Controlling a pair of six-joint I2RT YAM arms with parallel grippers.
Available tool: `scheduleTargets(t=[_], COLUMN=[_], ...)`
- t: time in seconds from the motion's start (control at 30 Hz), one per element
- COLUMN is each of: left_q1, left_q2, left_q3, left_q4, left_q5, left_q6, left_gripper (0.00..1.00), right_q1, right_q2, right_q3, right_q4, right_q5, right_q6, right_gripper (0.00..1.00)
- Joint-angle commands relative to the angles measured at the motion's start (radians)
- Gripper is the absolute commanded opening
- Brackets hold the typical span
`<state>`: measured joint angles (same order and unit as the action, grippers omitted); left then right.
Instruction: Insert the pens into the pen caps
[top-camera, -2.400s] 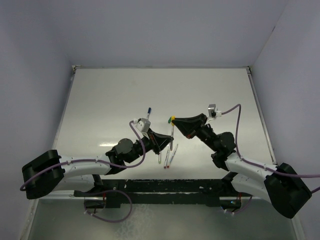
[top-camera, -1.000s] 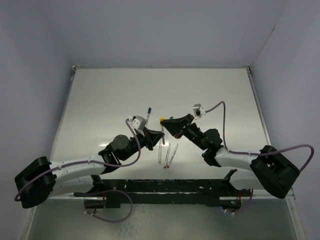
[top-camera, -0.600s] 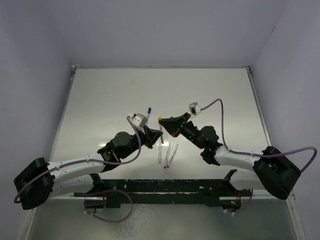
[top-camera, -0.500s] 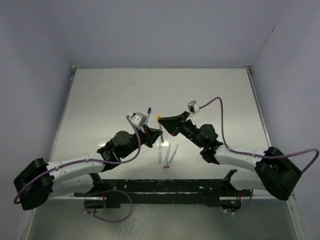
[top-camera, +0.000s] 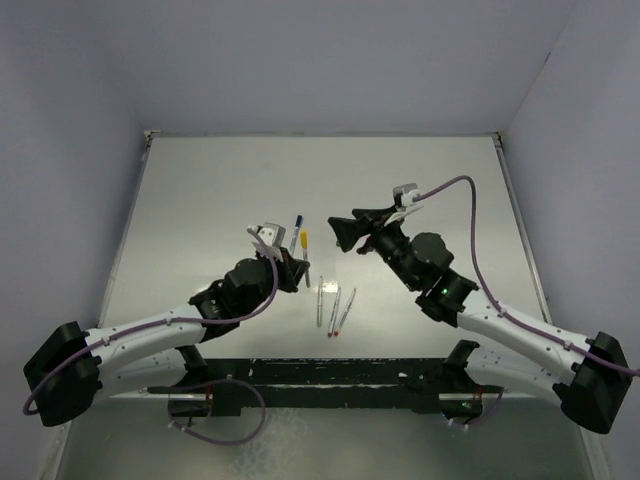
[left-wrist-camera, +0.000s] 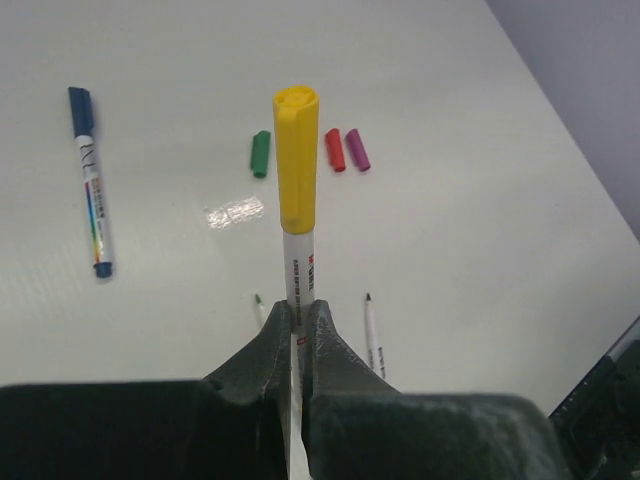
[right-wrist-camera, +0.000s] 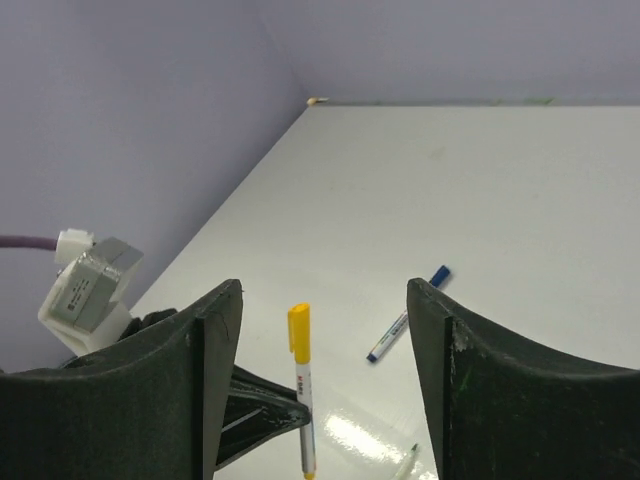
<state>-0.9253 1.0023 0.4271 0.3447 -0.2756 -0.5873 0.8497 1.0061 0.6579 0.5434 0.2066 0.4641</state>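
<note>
The left gripper moves outward next, then down onto bare tabletop (left-wrist-camera: 52, 185) beside the blue-capped pen and releases the pen's body, since the yellow cap (left-wrist-camera: 296, 158) sits on its pen.
My left gripper (left-wrist-camera: 297, 312) is shut on the whitish barrel of a pen (left-wrist-camera: 298, 270) held upright above the table. A yellow cap (left-wrist-camera: 296, 158) sits on that pen's tip. From above, this capped pen (top-camera: 304, 243) sticks out of the left gripper (top-camera: 297, 268). My right gripper (right-wrist-camera: 325, 290) stands open and empty. Green (left-wrist-camera: 260, 153), red (left-wrist-camera: 334, 149) and purple (left-wrist-camera: 357, 149) pen caps lie loose on the table. Three uncapped pens (top-camera: 335, 304) lie side by side near the front. A blue-capped pen (top-camera: 296, 228) lies behind the left gripper.
The white table (top-camera: 200, 200) has a raised rim, with lilac walls at the back and on both sides. The black mounting rail (top-camera: 330, 375) runs along the near edge. The right gripper (top-camera: 342, 232) hangs over the spot where the loose caps lie.
The right gripper has let go of the yellow cap, opened, and drawn back to the right. The cap stays on the pen held by the left gripper, which moved slightly left.
</note>
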Motion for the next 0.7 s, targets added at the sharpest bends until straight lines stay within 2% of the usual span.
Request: scheduleTargets(t=[0.0, 0.17, 0.3, 0.5, 0.67], left_q1=[0.041, 0.141, 0.279, 0.399, 0.478], left_q2=[0.017, 0.094, 0.175, 0.343, 0.468], left_q3=[0.043, 0.128, 0.193, 0.337, 0.387], left_q4=[-0.078, -0.147, -0.199, -0.307, -0.291], left_q5=[-0.069, -0.042, 0.074, 0.165, 0.268], left_q6=[0.024, 0.071, 0.093, 0.173, 0.197], left_gripper=[0.00, 0.00, 0.00, 0.00, 0.02], right_q1=[-0.001, -0.003, -0.004, -0.005, -0.006], right_q2=[-0.066, -0.063, -0.034, 0.003, 0.021], right_q3=[-0.003, -0.018, -0.020, -0.024, -0.023], right_q4=[-0.062, -0.176, -0.262, -0.312, -0.330], right_q5=[0.195, 0.279, 0.307, 0.315, 0.307], right_q6=[-0.030, 0.017, 0.065, 0.114, 0.130], right_gripper=[0.71, 0.72, 0.72, 0.72, 0.72])
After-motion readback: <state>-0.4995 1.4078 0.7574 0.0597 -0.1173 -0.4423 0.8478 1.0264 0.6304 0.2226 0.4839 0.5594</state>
